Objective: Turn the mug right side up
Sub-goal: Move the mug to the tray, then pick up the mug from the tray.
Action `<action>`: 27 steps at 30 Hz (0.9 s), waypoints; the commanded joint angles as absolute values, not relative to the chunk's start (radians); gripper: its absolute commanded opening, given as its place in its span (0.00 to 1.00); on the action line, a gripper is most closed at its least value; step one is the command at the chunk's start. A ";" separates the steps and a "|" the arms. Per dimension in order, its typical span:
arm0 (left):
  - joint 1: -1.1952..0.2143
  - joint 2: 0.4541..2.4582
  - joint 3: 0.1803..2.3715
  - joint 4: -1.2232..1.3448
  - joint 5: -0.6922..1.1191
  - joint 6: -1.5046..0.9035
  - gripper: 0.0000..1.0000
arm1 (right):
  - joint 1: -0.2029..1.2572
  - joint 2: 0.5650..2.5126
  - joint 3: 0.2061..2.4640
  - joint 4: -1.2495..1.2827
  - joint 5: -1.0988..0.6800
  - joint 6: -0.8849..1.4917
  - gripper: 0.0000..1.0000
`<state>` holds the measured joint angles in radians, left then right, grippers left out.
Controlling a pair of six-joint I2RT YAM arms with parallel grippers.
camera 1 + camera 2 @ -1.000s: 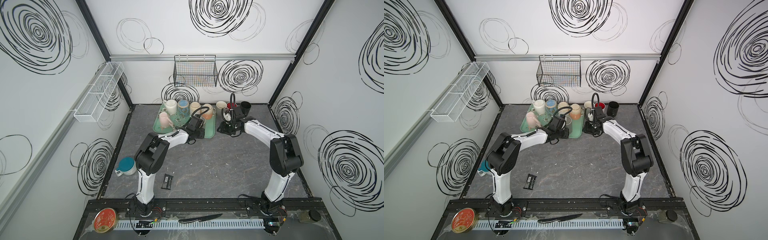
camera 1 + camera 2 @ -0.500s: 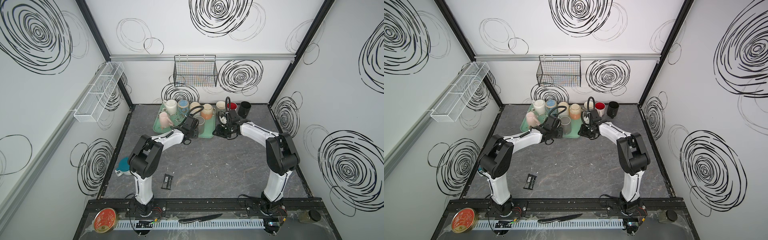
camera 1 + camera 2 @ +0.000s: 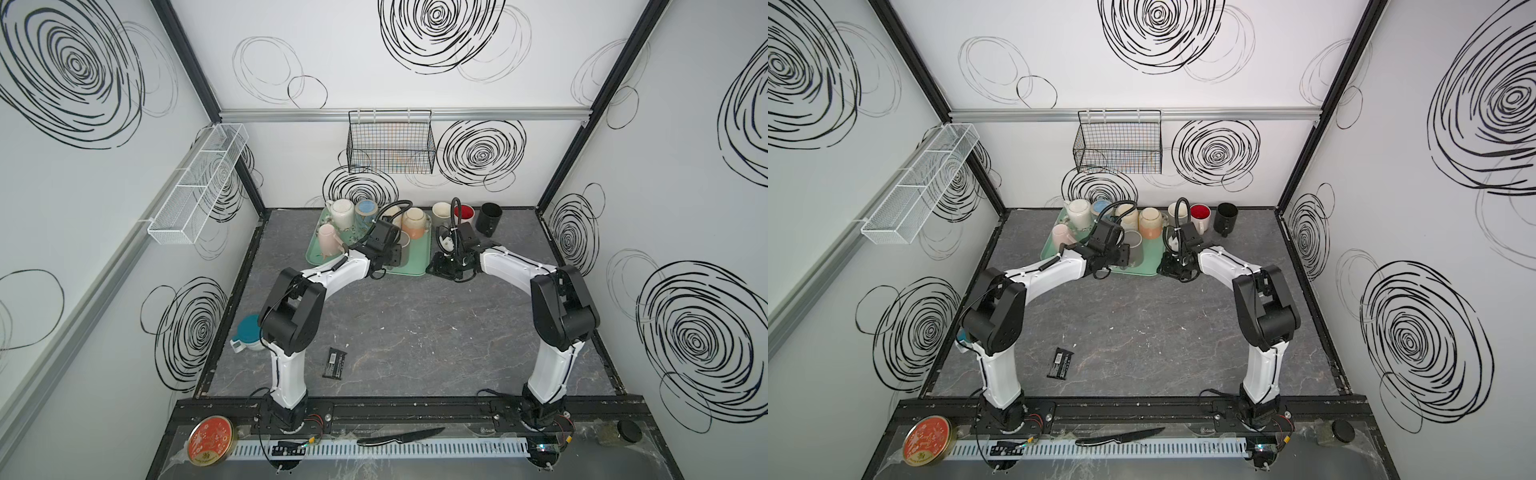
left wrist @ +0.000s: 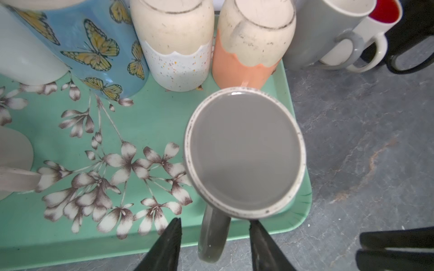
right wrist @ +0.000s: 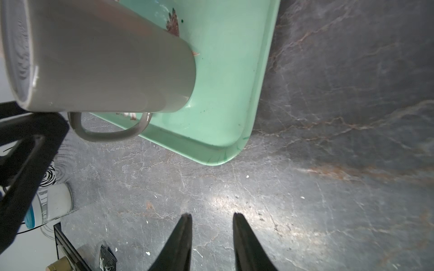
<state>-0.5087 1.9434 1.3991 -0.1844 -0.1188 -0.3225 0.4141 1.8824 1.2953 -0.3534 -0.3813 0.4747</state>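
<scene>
Next I will move my left gripper down around the grey mug's handle [image 4: 214,235] and close on it, since the handle already stands between my open fingertips, clear of both.
The grey mug [image 4: 244,152] stands at the front right corner of the green flowered tray [image 4: 141,244]. Its round top face is flat grey inside a pale speckled ring and shows no depth, like a base. The handle [image 4: 211,237] sticks out over the tray's front rim. My left gripper [image 4: 215,221] is open, one fingertip on each side of the handle and clear of it. In both top views it hovers just to the front left of the mug [image 3: 404,240] [image 3: 1133,243]. My right gripper [image 5: 211,214] is open and empty over bare table beside the tray's corner [image 5: 234,93].
Upside-down mugs crowd the tray's back: butterfly blue [image 4: 94,47], speckled cream [image 4: 178,47], orange [image 4: 249,58]. A pink one [image 3: 328,243] lies at its left. Three upright mugs stand right of the tray: cream [image 3: 440,212], red-lined [image 3: 464,212], black [image 3: 488,218]. A black packet [image 3: 335,363] lies nearer.
My left gripper has opened and moved left and up, leaving the grey mug standing free. The right gripper has come forward and down beside the tray's corner.
</scene>
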 commanded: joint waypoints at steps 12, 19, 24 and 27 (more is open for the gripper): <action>-0.482 2.016 1.445 -0.182 -0.048 -0.278 0.46 | 0.420 1.910 1.341 -0.310 -0.396 0.508 0.35; -0.470 2.033 1.453 -0.183 -0.037 -0.272 0.36 | 0.439 1.965 1.440 -0.330 -0.402 0.511 0.34; -0.465 2.045 1.472 -0.208 -0.049 -0.257 0.21 | 0.442 1.968 1.456 -0.328 -0.402 0.514 0.34; -0.465 2.038 1.478 -0.223 -0.066 -0.234 0.10 | 0.443 1.938 1.429 -0.305 -0.392 0.522 0.33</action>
